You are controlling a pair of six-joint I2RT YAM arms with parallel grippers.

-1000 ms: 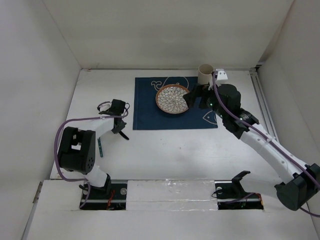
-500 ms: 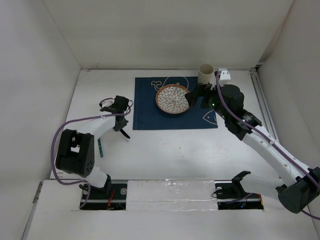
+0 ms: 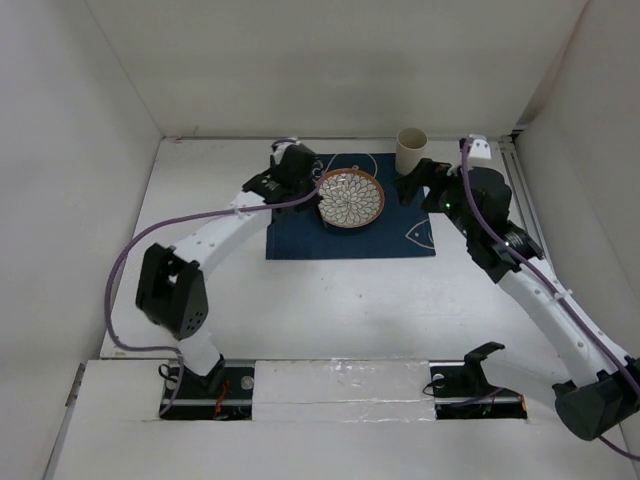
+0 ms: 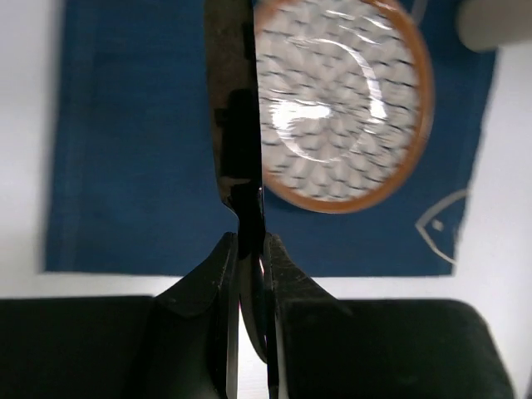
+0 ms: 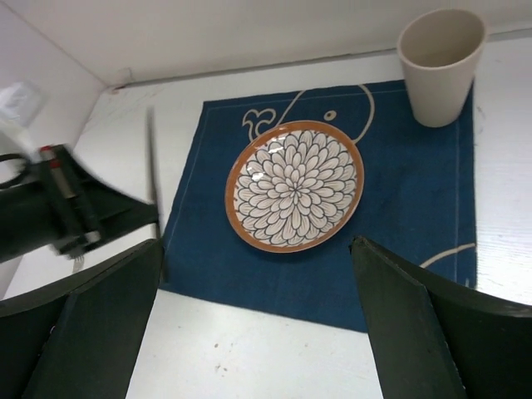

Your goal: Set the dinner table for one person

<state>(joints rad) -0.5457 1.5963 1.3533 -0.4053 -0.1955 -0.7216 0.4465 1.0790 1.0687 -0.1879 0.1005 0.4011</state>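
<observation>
My left gripper is to go next past the plate to the right in the top view, then down onto the mat's cup-side strip [image 3: 404, 211] [image 4: 454, 131], because that strip is bare.
The white dinner table [image 3: 350, 300] carries a navy placemat [image 3: 300, 235]. On it lies a flower-patterned plate with an orange rim [image 3: 350, 197], also in the right wrist view [image 5: 295, 184] and the left wrist view [image 4: 341, 100]. My left gripper [image 3: 303, 178] is shut on a thin dark utensil [image 4: 241, 150], seen edge-on, and holds it over the mat just left of the plate. The utensil also shows in the right wrist view [image 5: 153, 166]. My right gripper [image 3: 412, 185] is open and empty, above the mat's right part, to the right of the plate.
A beige cup [image 3: 411, 150] stands upright at the mat's far right corner, close to the right gripper; it shows in the right wrist view too [image 5: 440, 62]. White walls enclose the table on three sides.
My left arm has swung from the table's left side to over the mat's left part, carrying the utensil. My right gripper has drawn back to the right, away from the plate's edge.
</observation>
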